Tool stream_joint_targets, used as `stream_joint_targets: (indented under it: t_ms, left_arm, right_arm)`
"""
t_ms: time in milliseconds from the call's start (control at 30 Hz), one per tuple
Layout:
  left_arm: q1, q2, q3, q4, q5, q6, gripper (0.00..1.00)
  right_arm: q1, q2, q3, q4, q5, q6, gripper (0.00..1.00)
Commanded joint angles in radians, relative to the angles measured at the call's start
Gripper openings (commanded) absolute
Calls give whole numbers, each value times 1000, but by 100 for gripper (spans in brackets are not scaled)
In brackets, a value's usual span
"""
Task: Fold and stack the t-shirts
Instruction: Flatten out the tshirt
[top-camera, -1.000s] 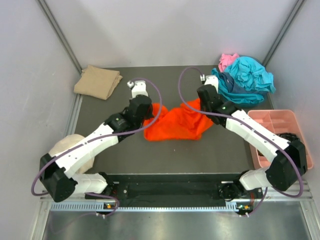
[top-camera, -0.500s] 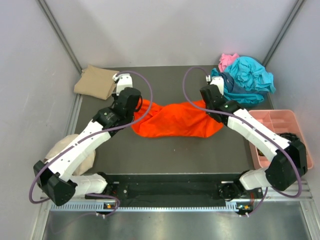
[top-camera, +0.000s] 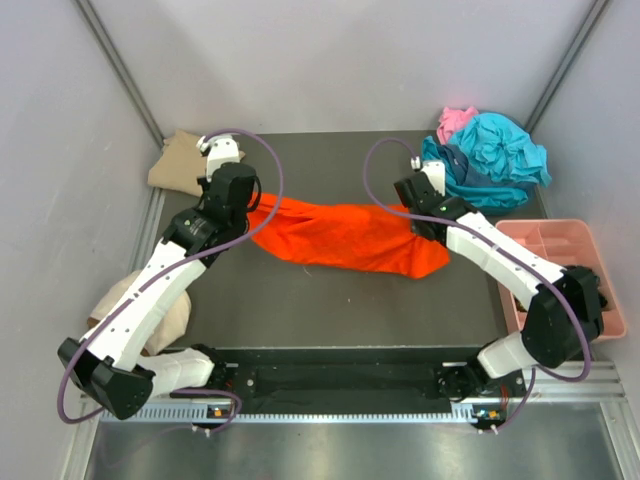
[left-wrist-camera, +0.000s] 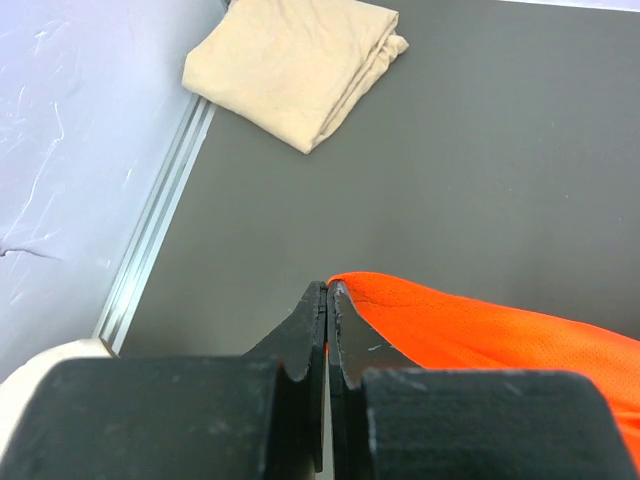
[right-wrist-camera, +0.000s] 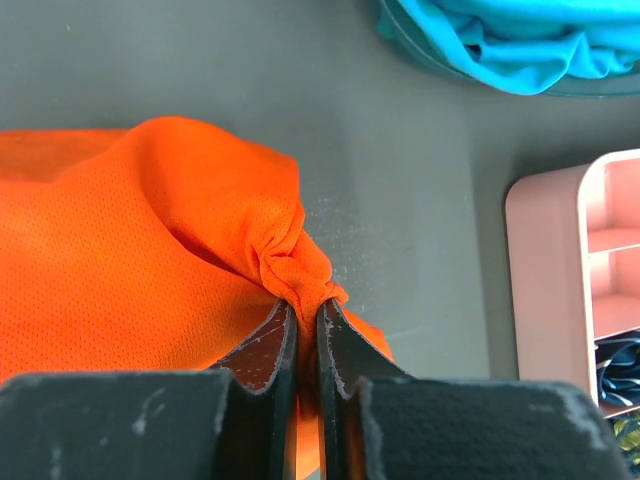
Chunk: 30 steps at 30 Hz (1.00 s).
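My right gripper lifts high above the mat next and turns its fingers toward my left gripper, then opens, since the orange end (right-wrist-camera: 307, 294) is bunched.
A bright orange t-shirt (top-camera: 345, 235) is stretched out across the middle of the dark mat. My left gripper (left-wrist-camera: 329, 288) is shut on its left end, where a thin orange edge (left-wrist-camera: 470, 325) shows by the fingertips. Bunched orange cloth (right-wrist-camera: 150, 260) at the right end is pinched in my right gripper (right-wrist-camera: 305, 305), which is shut on it. A folded tan t-shirt (left-wrist-camera: 295, 62) lies at the back left corner (top-camera: 170, 165). A heap of teal t-shirts (top-camera: 495, 155) with a pink one (top-camera: 455, 120) sits at the back right.
A pink compartment tray (top-camera: 560, 265) stands at the right edge, also visible in the right wrist view (right-wrist-camera: 575, 270). A cream cap-like thing (top-camera: 165, 320) lies at the near left under the left arm. Metal rails run along the mat's left side (left-wrist-camera: 160, 215).
Both grippers have pulled apart, the left one towards the back left and the right one slightly to the right. The orange t-shirt has gone from a crumpled bunch to a long stretched band.
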<state>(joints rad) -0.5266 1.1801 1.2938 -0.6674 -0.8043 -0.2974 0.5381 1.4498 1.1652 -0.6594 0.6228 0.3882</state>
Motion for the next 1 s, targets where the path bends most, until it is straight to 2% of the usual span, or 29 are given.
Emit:
stream_joint_targets:
  t_ms: [0,200,300,467,567,600,700,833,967]
  left_arm:
    - [34,-37,27,0,-70,47,0]
    - [50,21,1,38,-70,66,0]
    - [69,42,44,22,-75,78,0]
    - [85,-31,96,2,-78,92,0]
    - [86,-94,131,-37,-32,78,0]
    - [86,-115,136,-37,18,78,0]
    - [86,-204,154,-18,95,75,0]
    - [86,-306,202,12,290,78,0]
    - [86,-398,260,3,421,60,0]
  right_arm:
    - [-29,24,16,-43,58,-2,3]
    - [-65,46,54,-29,74,-3,1]
    - [-95,50,99,-39,55,-14,1]
    - [-99,-11,120,-58,-21,-55,0]
    - [-99,-118,82,-39,-190,-84,0]
    - [-99,-194,53,-26,-313,-98,0]
    - [-98,-308,24,-17,-490,-130,0]
    - [-99,-532,51,-58,-659,-162,0]
    - [-98,-627,140,-170,-813,-193,0]
